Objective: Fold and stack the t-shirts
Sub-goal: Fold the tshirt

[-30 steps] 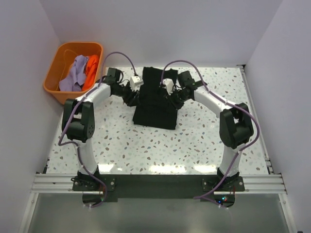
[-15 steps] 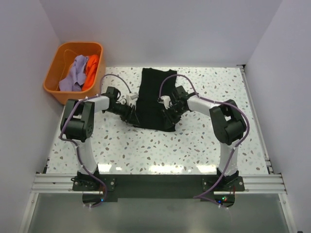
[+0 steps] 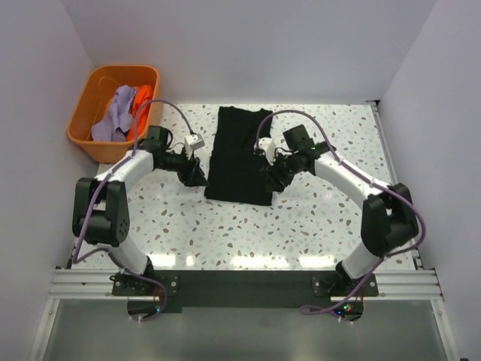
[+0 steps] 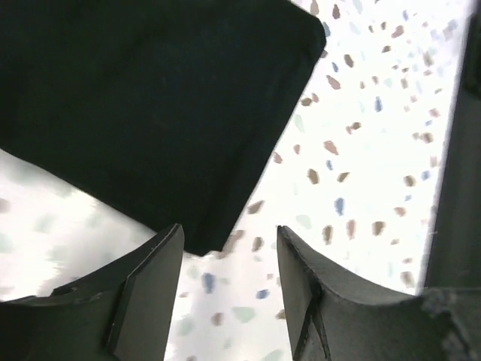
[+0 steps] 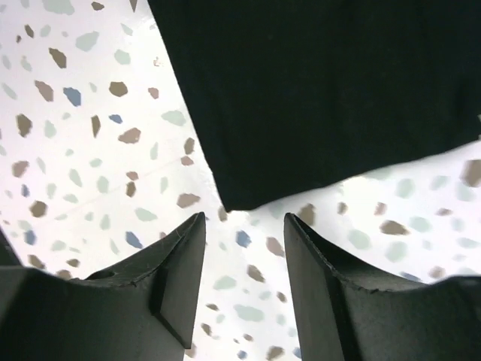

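Observation:
My left gripper will go down, come back and turn onto the shirt's near corner, which lies flat below my open, empty fingers.
The black t-shirt [image 3: 240,154] lies folded into a flat rectangle on the speckled table; its near corners show in the left wrist view [image 4: 150,98] and the right wrist view [image 5: 316,98]. My left gripper [image 3: 198,176] hovers just off the shirt's near left corner, open [image 4: 229,235], with only table between its fingers. Beside the near right corner, my right gripper [image 3: 271,180] is also open and empty [image 5: 244,222]. A lavender t-shirt [image 3: 113,114] and an orange t-shirt [image 3: 142,105] lie crumpled in the tub.
The orange plastic tub [image 3: 77,128] stands on the table's back left corner. White walls close in the back and both sides. A metal rail [image 3: 240,282] runs along the near edge by the arm bases.
Both grippers moved along the shirt toward the near edge, to its near corners, and the right one opened. The shirt now lies flat.

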`<state>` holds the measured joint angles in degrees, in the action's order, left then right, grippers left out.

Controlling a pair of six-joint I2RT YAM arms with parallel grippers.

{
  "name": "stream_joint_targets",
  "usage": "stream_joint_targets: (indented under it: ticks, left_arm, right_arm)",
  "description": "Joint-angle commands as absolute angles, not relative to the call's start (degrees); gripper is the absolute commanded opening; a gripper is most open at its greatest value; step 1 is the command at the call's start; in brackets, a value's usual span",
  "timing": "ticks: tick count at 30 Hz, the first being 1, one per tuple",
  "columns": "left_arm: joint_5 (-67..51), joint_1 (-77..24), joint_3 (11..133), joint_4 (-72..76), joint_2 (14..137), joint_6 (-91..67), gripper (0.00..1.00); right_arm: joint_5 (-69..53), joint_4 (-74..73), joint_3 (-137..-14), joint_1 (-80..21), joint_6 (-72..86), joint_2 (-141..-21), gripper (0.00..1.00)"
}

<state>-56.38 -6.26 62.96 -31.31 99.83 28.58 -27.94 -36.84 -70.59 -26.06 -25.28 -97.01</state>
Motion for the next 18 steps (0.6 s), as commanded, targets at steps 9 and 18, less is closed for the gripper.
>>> stream_joint_targets:
  ticks: [9,18]
  left_arm:
    - [-41.14,-14.06,48.02,-15.24,84.38,65.20,0.61]
    - [-36.48,-18.28,42.71,-7.21,88.41,70.13,0.61]
  right_arm:
    - [-14.43,-22.78,-59.87,-35.23,-42.10,-91.49,0.65]
    - [-11.87,-16.35,-57.40,-37.61,-44.73,-97.73,0.61]
